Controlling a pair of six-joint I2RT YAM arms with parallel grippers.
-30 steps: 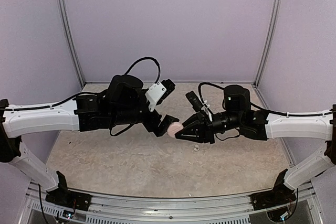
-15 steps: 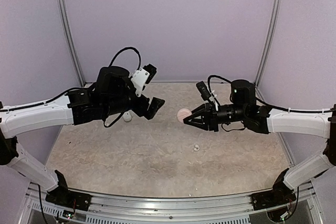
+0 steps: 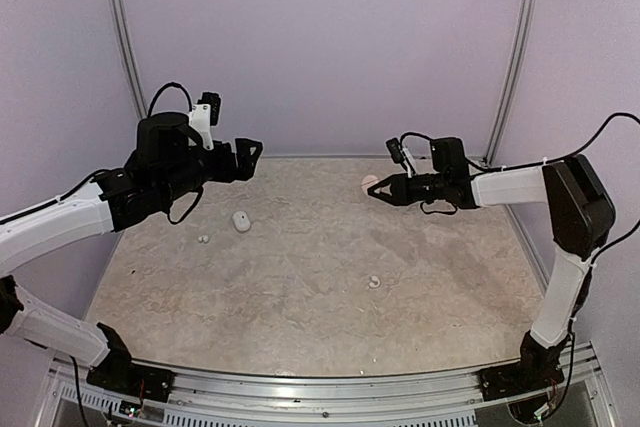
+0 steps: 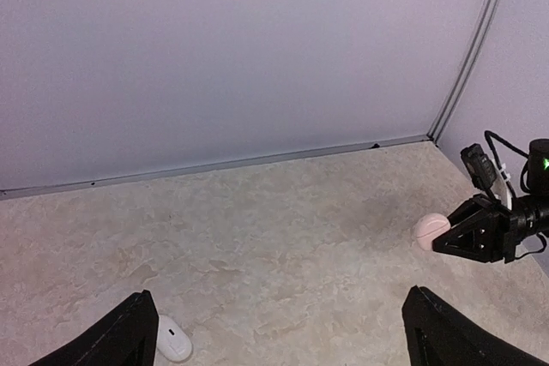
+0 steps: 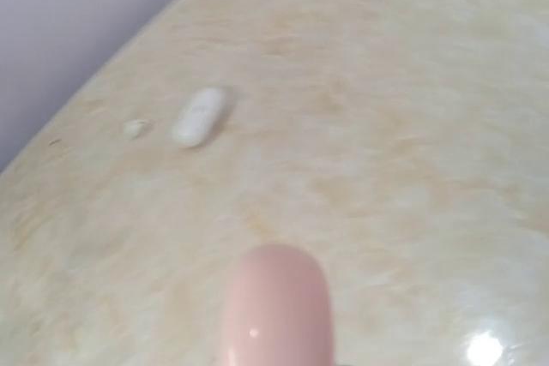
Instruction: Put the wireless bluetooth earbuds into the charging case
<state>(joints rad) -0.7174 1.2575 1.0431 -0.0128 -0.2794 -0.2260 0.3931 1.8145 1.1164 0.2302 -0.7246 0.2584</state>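
Observation:
My right gripper moves down and tips its fingers down next, bringing the pink charging case onto the marbled surface [image 3: 367, 209], since the case hangs above bare table.
A pink charging case [image 3: 369, 184] hangs above the back right of the table, with my right gripper [image 3: 381, 190] shut on it. That case fills the bottom of the right wrist view [image 5: 276, 306], and the left wrist view shows it [image 4: 428, 229] at the right gripper's tip [image 4: 444, 243]. My left gripper [image 3: 246, 151] is raised at the back left, open and empty [image 4: 280, 319]. One tiny pale earbud [image 3: 203, 239] lies at the left beside a white case [image 3: 241, 221]. Another earbud [image 3: 374, 282] lies near the table's middle.
The white case [image 4: 172, 339] lies just inside my left finger [image 4: 129, 340] in the left wrist view; in the right wrist view it [image 5: 199, 115] sits far off with an earbud [image 5: 135, 128] beside it. Lilac walls close in the marbled table [image 3: 300, 317].
Both arms have drawn apart from the middle. The left one swung back and left, open. The right one carried the pink case back and right.

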